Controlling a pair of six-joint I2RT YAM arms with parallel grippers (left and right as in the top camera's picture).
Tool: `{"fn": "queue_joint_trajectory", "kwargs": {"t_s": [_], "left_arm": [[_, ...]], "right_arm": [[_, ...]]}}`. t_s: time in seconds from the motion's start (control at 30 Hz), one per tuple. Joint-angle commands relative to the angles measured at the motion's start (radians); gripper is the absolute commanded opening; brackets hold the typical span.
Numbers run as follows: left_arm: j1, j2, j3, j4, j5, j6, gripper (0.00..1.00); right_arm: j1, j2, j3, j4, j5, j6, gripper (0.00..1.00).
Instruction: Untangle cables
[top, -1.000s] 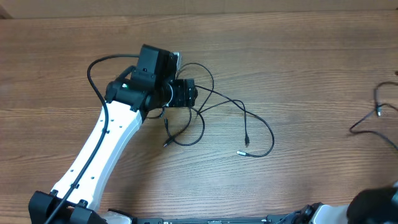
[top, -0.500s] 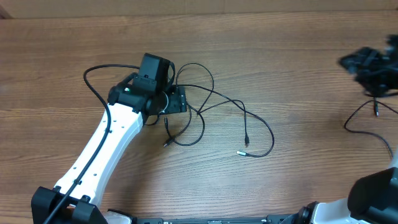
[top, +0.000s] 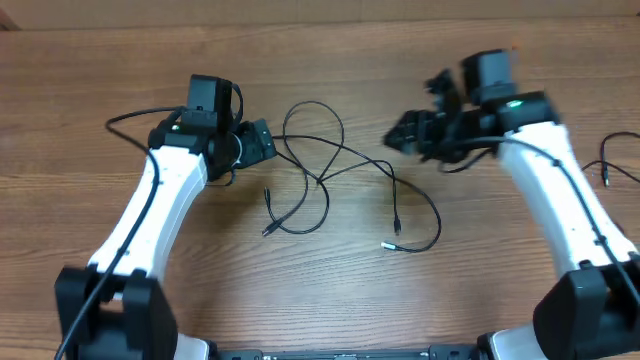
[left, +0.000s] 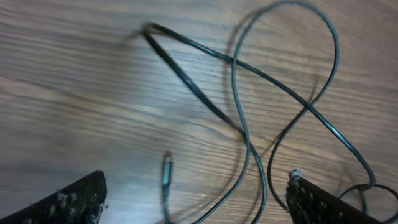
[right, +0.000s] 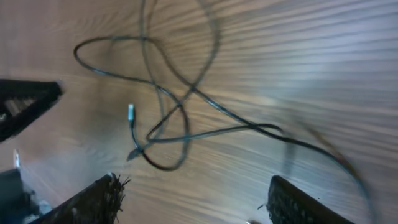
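The black cable's sharp bend sticks out clear of the crossings. My left gripper will next go down and toward the tangle, onto the piece of cable (top: 280, 143) (left: 158, 42) beside that bend.
The cables (top: 320, 180) lie as a loose tangle of thin black wires on the wooden table, between my two arms. Their small plug ends (top: 388, 245) rest toward the near side. My left gripper (top: 268, 141) hovers just left of the tangle, open and holding nothing. In the left wrist view the cables (left: 235, 62) cross on the wood beyond the left gripper (left: 196, 200). My right gripper (top: 398, 138) hangs at the tangle's right edge, open and empty. The right wrist view shows the looped cables (right: 186, 93) ahead of the right gripper (right: 196, 204).
A separate thin black cable (top: 606, 170) lies at the table's far right edge, behind the right arm. The left arm's own thick cable (top: 125, 122) arcs out to the left. Bare wood surrounds the tangle.
The left gripper has pulled back leftward off the tangle and opened wider. The right arm has swung in from the far right to the tangle's right side, its jaws now open.
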Motion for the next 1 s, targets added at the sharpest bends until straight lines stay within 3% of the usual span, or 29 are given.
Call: {"fn": "queue_joint_trajectory", "kwargs": {"t_s": [0.0,0.23,0.3,0.37,0.53,0.63,0.77,0.97], "left_arm": [[-0.001,0.1,-0.002,0.041,0.139,-0.002,0.91],[-0.001,0.229,-0.002,0.209,0.16,-0.003,0.86],[0.001,0.243,-0.002,0.27,0.156,-0.002,0.76],[0.007,0.239,0.002,0.316,0.153,0.002,0.59],[0.042,0.198,0.054,0.299,0.161,0.035,0.05],[0.053,0.142,0.091,0.239,0.161,0.07,0.04],[0.053,0.037,0.131,0.15,0.156,0.137,0.04],[0.076,-0.128,0.153,0.002,0.063,0.193,0.04]], "right_arm": [[0.113,-0.007,-0.055,0.078,0.057,0.12,0.74],[0.242,0.005,-0.069,0.129,0.251,0.3,0.73],[0.261,0.019,-0.069,0.129,0.306,0.384,0.72],[0.265,0.039,-0.069,0.135,0.32,0.441,0.72],[0.265,0.118,-0.069,0.18,0.281,0.516,0.72],[0.266,0.167,-0.069,0.223,0.208,0.516,0.71],[0.267,0.224,-0.069,0.264,0.199,0.538,0.56],[0.254,0.248,-0.068,0.28,0.324,0.508,0.04]]}}
